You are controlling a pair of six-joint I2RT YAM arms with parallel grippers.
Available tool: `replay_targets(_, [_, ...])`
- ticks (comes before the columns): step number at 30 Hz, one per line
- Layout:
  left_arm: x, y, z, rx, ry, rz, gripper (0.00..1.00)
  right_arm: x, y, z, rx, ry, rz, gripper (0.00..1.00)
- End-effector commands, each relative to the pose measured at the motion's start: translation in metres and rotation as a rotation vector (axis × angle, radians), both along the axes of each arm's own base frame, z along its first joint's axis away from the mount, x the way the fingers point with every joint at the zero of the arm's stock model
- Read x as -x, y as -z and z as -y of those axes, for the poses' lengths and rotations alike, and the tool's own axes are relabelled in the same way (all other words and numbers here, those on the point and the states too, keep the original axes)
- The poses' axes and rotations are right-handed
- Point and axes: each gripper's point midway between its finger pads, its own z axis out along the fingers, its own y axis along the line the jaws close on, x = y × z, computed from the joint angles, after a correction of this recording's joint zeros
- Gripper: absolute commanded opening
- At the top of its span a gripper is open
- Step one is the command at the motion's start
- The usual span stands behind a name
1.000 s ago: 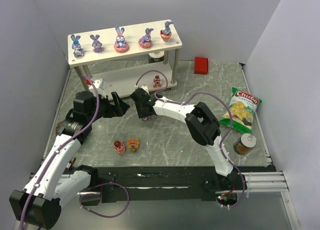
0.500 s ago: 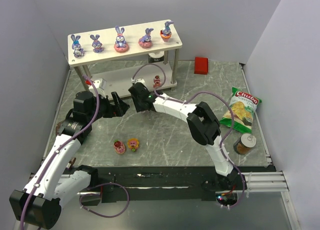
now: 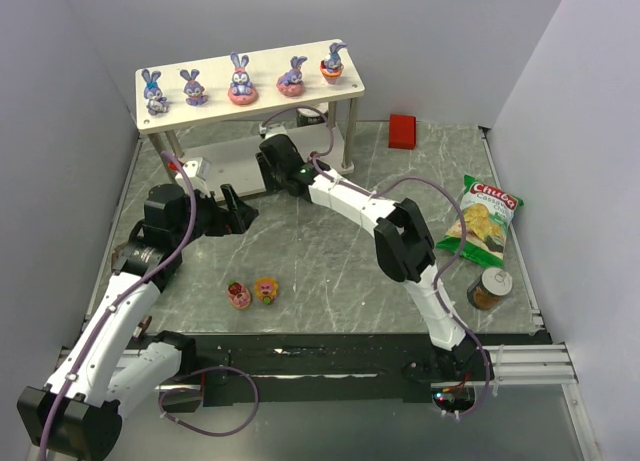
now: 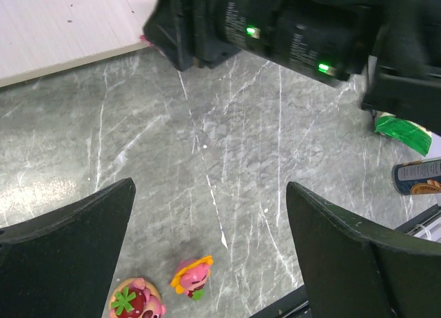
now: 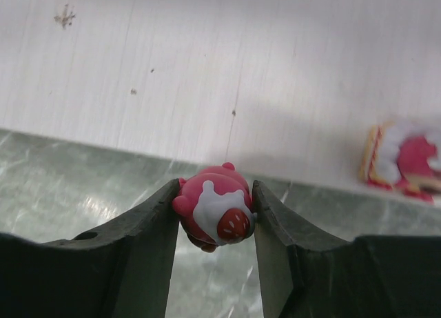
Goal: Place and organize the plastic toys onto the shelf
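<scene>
My right gripper lowers the strawberry sweet a little outward onto the lower board's front edge (image 5: 224,150) next, since the sweet hangs mostly over the table.
The shelf (image 3: 250,99) stands at the back left; five purple-blue bunnies (image 3: 240,79) line its top board. My right gripper (image 3: 268,151) is shut on a pink-red strawberry sweet (image 5: 215,214), held just above the front edge of the lower board (image 5: 207,70). Another pink sweet (image 5: 406,159) lies on that board to the right. My left gripper (image 3: 235,216) is open and empty above the table; it also shows in the left wrist view (image 4: 210,187). Two sweets (image 3: 238,295) (image 3: 266,288) lie on the table in front; both show below my left gripper (image 4: 138,304) (image 4: 193,276).
A red block (image 3: 403,131) sits to the right of the shelf. A chips bag (image 3: 480,219) and a small can (image 3: 490,289) lie at the right. The right arm (image 4: 289,28) stretches across the table's middle toward the shelf.
My right gripper has moved back and up from the table's middle to the shelf's lower board, carrying the strawberry sweet. The left arm has not moved.
</scene>
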Motion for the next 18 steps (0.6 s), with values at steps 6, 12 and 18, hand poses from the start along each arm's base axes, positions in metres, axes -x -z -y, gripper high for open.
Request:
replay_targets(6, [-0.003, -0.017, 0.005, 0.015, 0.029, 0.058, 0.96, -0.039, -0.01, -0.007, -0.046, -0.03, 0.079, 0.06])
replay_targets(12, [-0.003, -0.017, 0.007, 0.018, 0.038, 0.059, 0.96, -0.045, 0.001, -0.005, -0.034, -0.032, 0.075, 0.07])
replay_targets(18, [-0.004, -0.017, 0.007, 0.014, 0.036, 0.059, 0.96, -0.042, 0.018, -0.004, -0.022, -0.03, 0.035, 0.1])
